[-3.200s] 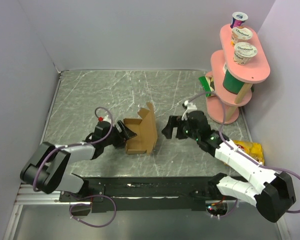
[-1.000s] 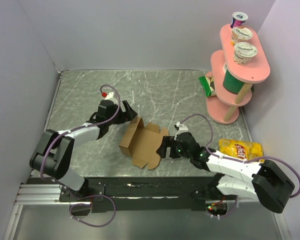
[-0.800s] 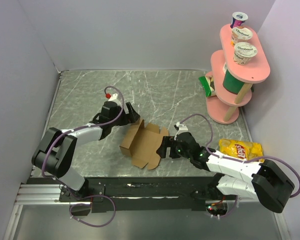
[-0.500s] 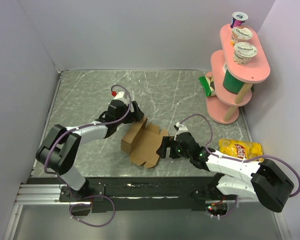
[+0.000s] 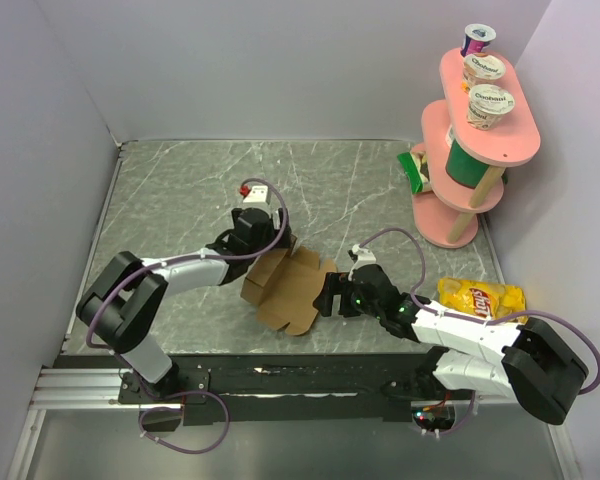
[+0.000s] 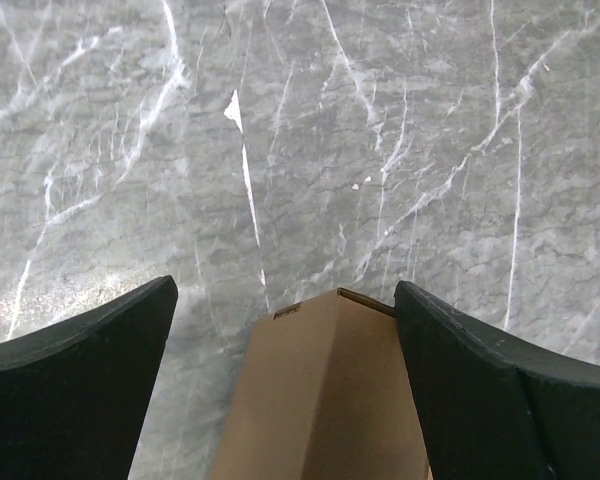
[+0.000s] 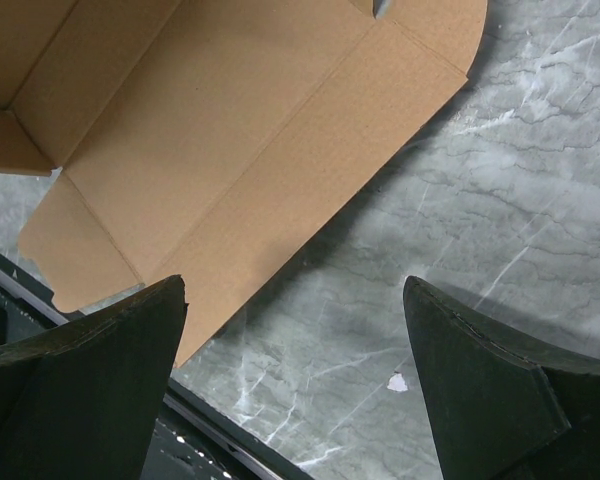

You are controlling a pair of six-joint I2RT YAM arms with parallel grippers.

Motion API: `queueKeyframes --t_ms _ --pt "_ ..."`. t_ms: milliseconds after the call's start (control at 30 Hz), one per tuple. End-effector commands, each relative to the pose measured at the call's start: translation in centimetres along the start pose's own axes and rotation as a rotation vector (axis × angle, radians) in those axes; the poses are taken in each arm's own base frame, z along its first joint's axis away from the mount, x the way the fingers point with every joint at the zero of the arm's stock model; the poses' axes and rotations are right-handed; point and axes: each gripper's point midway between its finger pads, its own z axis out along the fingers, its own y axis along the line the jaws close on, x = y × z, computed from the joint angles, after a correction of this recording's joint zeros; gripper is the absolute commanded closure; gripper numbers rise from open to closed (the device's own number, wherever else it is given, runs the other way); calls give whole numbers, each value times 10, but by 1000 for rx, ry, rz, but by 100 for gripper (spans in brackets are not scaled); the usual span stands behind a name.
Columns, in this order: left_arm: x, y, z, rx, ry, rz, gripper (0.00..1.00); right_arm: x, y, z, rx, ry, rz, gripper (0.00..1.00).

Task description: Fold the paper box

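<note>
The right gripper moves to the left in the top view onto the box's flat outer edge [image 5: 315,302] [image 7: 312,230] next and closes, as mostly bare table still lies between its fingers.
The paper box [image 5: 292,287] is plain brown cardboard lying opened out on the marble table, with its left wall raised. My left gripper [image 5: 276,247] is open at the box's far-left corner. In the left wrist view a raised cardboard panel [image 6: 325,400] stands between the spread fingers [image 6: 80,385], close against the right one. My right gripper [image 5: 330,296] is open low at the box's right edge. The right wrist view shows the box's flat inside [image 7: 230,150] ahead of its open gripper [image 7: 295,290], with the box's right edge and bare table between the fingertips.
A pink three-tier stand [image 5: 450,215] at the back right carries yogurt cups [image 5: 490,104] and a green can [image 5: 470,165]. A green packet [image 5: 413,170] leans beside it. A yellow chips bag [image 5: 480,297] lies by the right arm. A black rail [image 5: 280,375] runs along the near edge.
My left arm has swung right and forward onto the box's far-left corner, and the box has shifted slightly. The right arm has moved down.
</note>
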Motion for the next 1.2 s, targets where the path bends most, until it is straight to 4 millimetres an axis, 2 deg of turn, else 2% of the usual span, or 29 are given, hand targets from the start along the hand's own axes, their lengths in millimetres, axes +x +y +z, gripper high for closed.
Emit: queueKeyframes --t_ms 0,133,200,233,267,333,367,467,533,700,733,933,967,1033,1100,1167 --pt "52 30 -10 -135 128 187 3 -21 9 -2 -16 -68 20 5" --pt "49 25 -13 -123 131 148 1 -23 6 -4 11 -69 9 4" --pt "31 16 -18 -101 105 105 1 -30 6 -9 22 -80 -12 1" --pt "23 14 -20 -97 94 94 3 -40 12 -12 12 -105 -15 1" --pt "4 7 -24 -78 58 71 4 -39 10 -17 17 -95 -27 0" --pt "-6 5 -28 -62 56 45 4 -43 14 -22 1 -93 -26 0" --pt "-19 3 -31 -48 37 30 4 -43 15 -24 -20 -76 -5 0" --pt "-25 6 -37 -24 49 0 4 -39 16 -22 -56 -46 61 1" --pt "-26 6 -42 2 56 -20 4 -34 20 -19 -88 -35 97 1" --pt "-24 11 -60 47 60 -73 4 -18 15 -1 -98 26 179 3" --pt "-24 13 -62 47 60 -76 4 -20 21 1 -129 25 199 4" --pt "-30 26 -82 82 39 -145 4 0 13 19 -114 93 275 9" --pt "-27 31 -82 72 45 -150 4 0 13 21 -119 93 280 10" --pt "-27 32 -86 87 46 -155 4 4 14 26 -127 109 290 12" --pt "-22 32 -87 99 55 -168 4 -2 18 32 -145 91 293 13" --pt "-15 33 -88 107 69 -191 4 1 16 39 -135 104 303 17"
